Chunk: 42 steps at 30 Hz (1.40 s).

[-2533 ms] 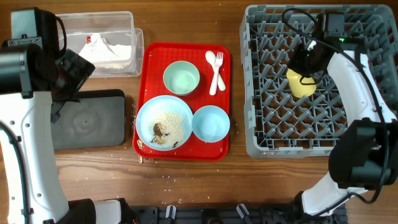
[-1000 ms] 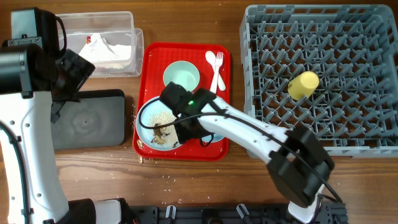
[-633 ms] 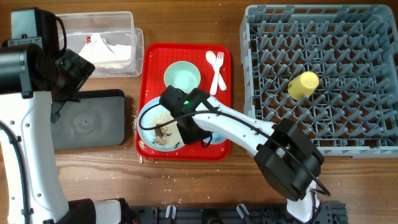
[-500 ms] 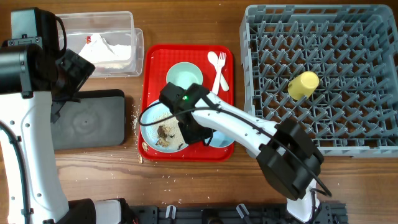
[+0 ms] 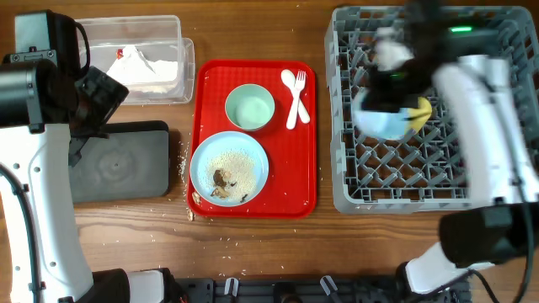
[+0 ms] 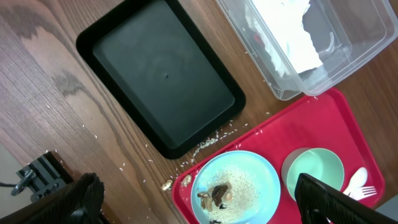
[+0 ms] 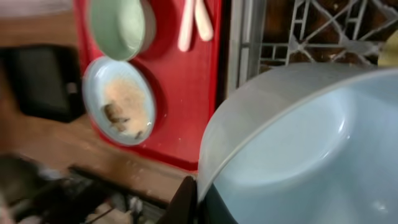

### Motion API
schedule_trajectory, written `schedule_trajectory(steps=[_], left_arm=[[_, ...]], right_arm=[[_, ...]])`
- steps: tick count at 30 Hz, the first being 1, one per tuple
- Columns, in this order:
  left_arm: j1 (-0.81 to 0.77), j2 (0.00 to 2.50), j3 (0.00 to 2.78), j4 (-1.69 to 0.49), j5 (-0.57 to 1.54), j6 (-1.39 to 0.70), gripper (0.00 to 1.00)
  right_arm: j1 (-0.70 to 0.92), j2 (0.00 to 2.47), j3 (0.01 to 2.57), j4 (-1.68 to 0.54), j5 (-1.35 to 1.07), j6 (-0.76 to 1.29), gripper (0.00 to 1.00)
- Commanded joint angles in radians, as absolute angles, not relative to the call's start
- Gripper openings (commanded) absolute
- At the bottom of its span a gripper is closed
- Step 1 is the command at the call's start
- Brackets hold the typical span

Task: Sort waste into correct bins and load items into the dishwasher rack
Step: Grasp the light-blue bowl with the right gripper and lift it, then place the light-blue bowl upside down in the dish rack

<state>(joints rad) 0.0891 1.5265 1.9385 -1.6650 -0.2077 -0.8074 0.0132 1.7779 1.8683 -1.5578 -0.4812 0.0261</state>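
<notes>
My right gripper turns back and down next, tips the bowl at the rack's wires on the yellow cup's near side, and releases the bowl's rim. Those wires of the rack are empty.
My right gripper (image 7: 198, 200) is shut on the rim of the light-blue bowl (image 7: 298, 149) and holds it over the left part of the grey dishwasher rack (image 5: 472, 181). In the overhead view the bowl (image 5: 379, 123) is blurred, next to the yellow cup (image 5: 419, 111) in the rack. The light-blue plate (image 5: 229, 168) with rice and brown scraps, the mint-green bowl (image 5: 249, 108), and the white fork and spoon (image 5: 292, 94) lie on the red tray (image 5: 295, 181). My left gripper (image 6: 198, 190) is open and empty, high above the table's left side.
The clear tub (image 5: 139, 38) at the back left holds the crumpled white napkin (image 5: 143, 63). The black tray (image 5: 118, 162) lies in front of it. Rice grains (image 5: 189, 210) are scattered on the wood by the red tray's front left corner.
My right gripper took the light-blue bowl from the red tray and carried it right, over the rack. The red tray shifted slightly. The left arm has not moved.
</notes>
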Motion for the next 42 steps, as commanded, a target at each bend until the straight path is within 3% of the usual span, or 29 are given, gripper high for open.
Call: schedule_trajectory(steps=[1, 5, 9, 16, 19, 23, 26, 29, 31, 37, 39, 42], left_arm=[[0.096, 1.526, 1.943, -1.665, -0.206, -0.823, 1.0], [0.096, 1.526, 1.943, -1.665, -0.206, -0.823, 1.0], [0.096, 1.526, 1.943, -1.665, -0.206, -0.823, 1.0], [0.096, 1.526, 1.943, -1.665, -0.206, -0.823, 1.0], [0.096, 1.526, 1.943, -1.665, -0.206, -0.823, 1.0], [0.096, 1.526, 1.943, -1.665, -0.206, -0.823, 1.0], [0.096, 1.526, 1.943, -1.665, -0.206, -0.823, 1.0], [0.096, 1.526, 1.943, -1.665, -0.206, -0.823, 1.0], [0.096, 1.526, 1.943, -1.665, -0.206, -0.823, 1.0], [0.096, 1.526, 1.943, -1.665, -0.206, -0.823, 1.0], [0.096, 1.526, 1.943, -1.665, -0.206, -0.823, 1.0], [0.096, 1.526, 1.943, -1.665, -0.206, -0.823, 1.0]], right_arm=[[-0.167, 1.758, 1.821, -1.591, -0.893, -0.32, 0.04], [-0.329, 1.761, 1.626, -1.591, -1.144, -0.474, 0.04], [-0.34, 1.761, 1.443, -1.568, -1.249, -0.569, 0.04], [-0.343, 1.762, 1.27, -1.431, -1.193, -0.493, 0.04], [-0.363, 1.761, 1.256, -1.359, -1.075, -0.333, 0.04], [-0.398, 1.732, 1.266, -1.369, -1.011, -0.309, 0.06], [-0.403, 1.663, 1.317, -1.365, -0.821, -0.182, 0.15], [-0.403, 1.589, 1.361, -1.367, -0.617, -0.047, 0.31], [-0.403, 1.541, 1.383, -1.37, -0.501, 0.043, 0.33], [-0.403, 1.396, 1.462, -1.369, -0.395, 0.16, 0.44], [-0.403, 1.354, 1.489, -1.37, -0.366, 0.16, 0.55], [-0.403, 1.329, 1.495, -1.37, -0.36, 0.16, 0.55]])
